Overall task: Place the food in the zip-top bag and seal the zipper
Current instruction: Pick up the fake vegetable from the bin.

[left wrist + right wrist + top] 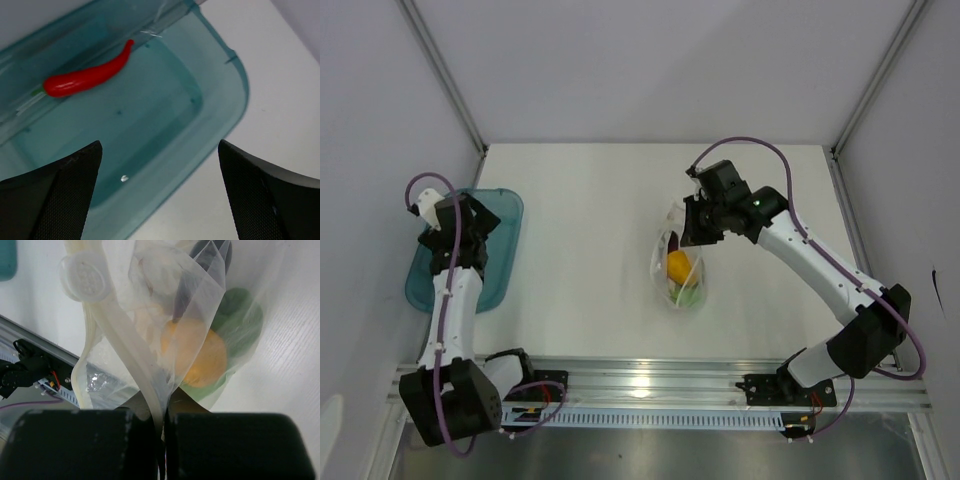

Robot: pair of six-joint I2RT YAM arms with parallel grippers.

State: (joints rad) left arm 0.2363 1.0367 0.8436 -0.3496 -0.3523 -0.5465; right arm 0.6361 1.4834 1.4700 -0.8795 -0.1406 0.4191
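The chili is below, outside my left gripper's fingers. My left gripper will next move toward it, to the left in the wrist view and down onto its thick half (72, 83).
The clear zip-top bag (680, 268) lies mid-table, its far mouth edge lifted. My right gripper (692, 228) is shut on that edge; in the right wrist view the zipper strip (131, 371) runs down between the closed fingers. Inside the bag I see the yellow pepper (196, 356), a green vegetable (240, 322) and the dark eggplant (212, 255). The red chili (87, 77) lies in the teal tray (220, 95). My left gripper (460, 222) hovers over the tray, open and empty, its midpoint (160, 175) near the tray's rim.
The teal tray (505, 215) sits at the table's left edge beside the left wall. An aluminium rail (650, 385) runs along the near edge. White walls close in the back and sides.
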